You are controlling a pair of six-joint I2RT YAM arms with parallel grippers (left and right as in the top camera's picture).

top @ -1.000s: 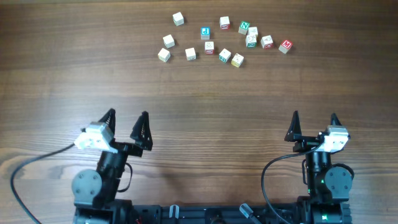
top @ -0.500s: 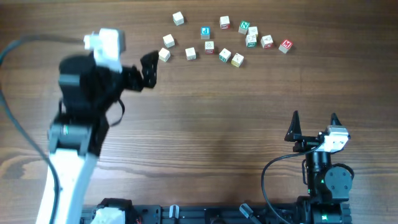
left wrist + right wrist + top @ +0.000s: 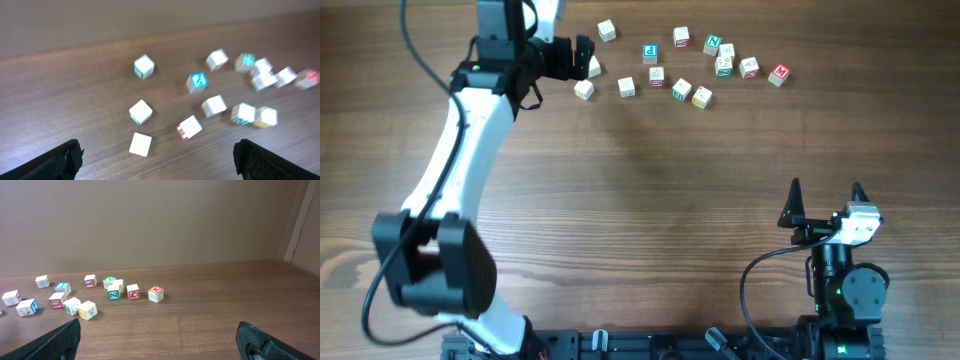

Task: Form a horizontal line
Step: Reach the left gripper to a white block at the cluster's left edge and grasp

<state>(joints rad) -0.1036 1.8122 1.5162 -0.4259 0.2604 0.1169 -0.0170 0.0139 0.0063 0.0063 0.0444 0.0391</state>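
The nearest pale wooden cube (image 3: 584, 90) already lies between my left gripper's fingers in the wrist view. The open gripper moves down onto it next, fingers to either side.
Several small letter cubes lie scattered at the table's far side. The plain cream ones are on the left: one (image 3: 607, 30) at the back, one (image 3: 592, 67) partly under my left gripper, one (image 3: 584, 89) and one (image 3: 627, 87). They lie apart; no three-cube bar shows. My left gripper (image 3: 586, 57) is open and empty, reaching over the cluster's left end. In the blurred left wrist view (image 3: 159, 161) a plain cube (image 3: 140, 144) lies between the wide-apart fingers. My right gripper (image 3: 825, 190) is open and empty near the front right (image 3: 157, 330).
Coloured-letter cubes spread to the right: a blue one (image 3: 650, 52), a green one (image 3: 712, 44), a red one (image 3: 778, 73) and a yellow one (image 3: 701, 96). The right wrist view shows them far ahead, such as the red one (image 3: 155, 293). A cardboard wall (image 3: 150, 220) stands behind the table.
My left arm has swung from the table's front left up to the far side, its gripper now at the left end of the cubes. The cubes and the right arm have not moved.
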